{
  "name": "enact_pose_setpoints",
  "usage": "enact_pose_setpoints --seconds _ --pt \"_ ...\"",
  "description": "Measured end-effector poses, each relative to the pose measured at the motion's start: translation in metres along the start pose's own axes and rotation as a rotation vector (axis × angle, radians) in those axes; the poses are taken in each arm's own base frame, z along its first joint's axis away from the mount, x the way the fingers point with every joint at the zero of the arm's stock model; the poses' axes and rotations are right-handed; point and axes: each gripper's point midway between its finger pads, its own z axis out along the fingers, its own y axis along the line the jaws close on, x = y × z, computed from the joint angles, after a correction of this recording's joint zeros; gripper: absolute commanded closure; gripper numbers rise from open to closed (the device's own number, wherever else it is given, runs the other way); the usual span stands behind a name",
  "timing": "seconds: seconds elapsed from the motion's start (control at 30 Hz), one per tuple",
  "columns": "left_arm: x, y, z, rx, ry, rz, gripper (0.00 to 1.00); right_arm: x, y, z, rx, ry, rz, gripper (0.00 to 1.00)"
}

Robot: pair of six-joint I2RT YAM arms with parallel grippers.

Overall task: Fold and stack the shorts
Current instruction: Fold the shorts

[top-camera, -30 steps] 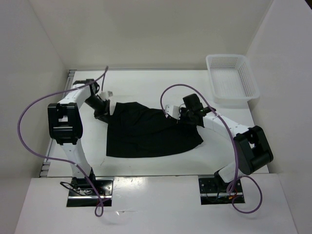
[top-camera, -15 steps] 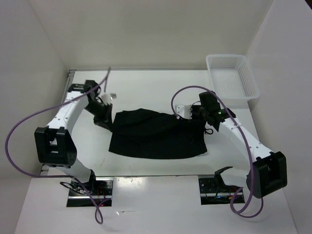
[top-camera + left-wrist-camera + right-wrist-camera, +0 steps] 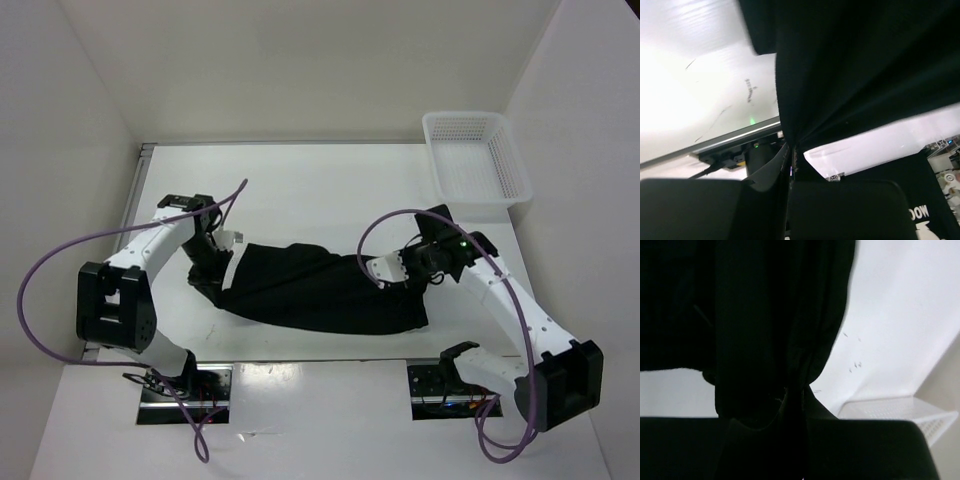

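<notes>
My right gripper will move back and down next and release the fold on the shorts' near corner [image 3: 413, 319] [image 3: 677, 355], which is below it, closer to my base and still uncovered.
The black shorts [image 3: 320, 290] lie across the near middle of the white table, doubled into a long band. My left gripper [image 3: 222, 276] is shut on the band's left end, and the cloth [image 3: 850, 65] hangs from its pinched jaws [image 3: 790, 152] in the left wrist view. At the right end my right gripper [image 3: 402, 278] is shut on the fabric. In the right wrist view the dark cloth [image 3: 765, 315] bunches into the closed jaws [image 3: 796, 392].
A white mesh basket [image 3: 476, 158] stands at the table's far right corner, and its rim [image 3: 900, 410] shows in the right wrist view. Purple cables loop from both arms. White walls close in the table at the back and sides.
Both grippers have drawn the far edge of the shorts toward the near edge, folding the cloth over into a narrower band. Both arms have swung nearer the front.
</notes>
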Motion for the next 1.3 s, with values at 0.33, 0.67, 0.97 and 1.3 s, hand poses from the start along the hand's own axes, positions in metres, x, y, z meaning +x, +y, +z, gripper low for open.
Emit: enact_pose_setpoints --seconds 0.33,0.67,0.97,1.3 --pt "0.006 0.015 0.037 -0.112 0.137 0.047 0.74 -0.049 0.080 0.006 -0.136 -0.118 -0.300 0.77" --pt "-0.037 0.025 0.017 -0.126 0.031 0.015 0.56 -0.065 0.083 -0.008 -0.059 -0.172 -0.325 0.00" --pt "-0.183 0.019 -0.009 -0.033 -0.249 0.051 0.56 -0.092 -0.004 -0.031 0.103 -0.260 -0.015 0.07" --pt "-0.202 -0.007 0.035 0.027 -0.174 0.115 0.54 0.009 0.038 0.070 -0.273 0.026 0.506 0.18"
